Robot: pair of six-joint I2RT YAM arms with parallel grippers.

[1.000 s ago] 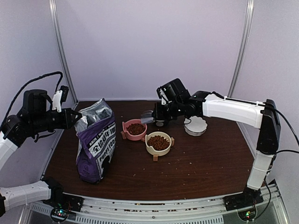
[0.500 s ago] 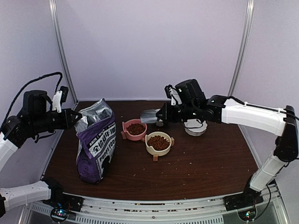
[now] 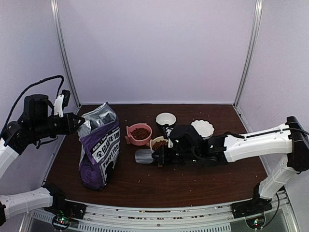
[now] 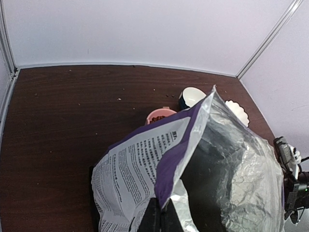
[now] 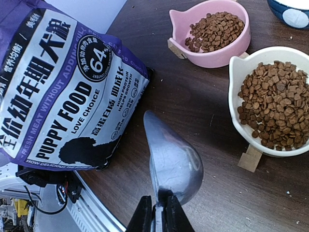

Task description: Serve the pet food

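The pink and cream bowls hold kibble, so my right gripper next needs to lower the silver scoop onto the bare tabletop between bag and cream bowl and release its handle.
Reddish-brown kibble fills a cream bowl, and more kibble lies in a pink bowl; both bowls also show in the top view, the pink one behind the cream one. My right gripper is shut on the handle of a silver scoop, which looks empty and hangs low over the table between the bag and the cream bowl. My left gripper is shut on the rim of the purple-and-white puppy food bag, holding it open.
A dark bowl with a white inside and a white scalloped dish stand at the back right. Loose crumbs dot the brown table. The table's near-left edge and metal frame lie just under the bag.
My right arm has swung from the back, above the bowls, down and toward the front, carrying the scoop to a spot in front of the cream bowl. The left arm and bag have not moved.
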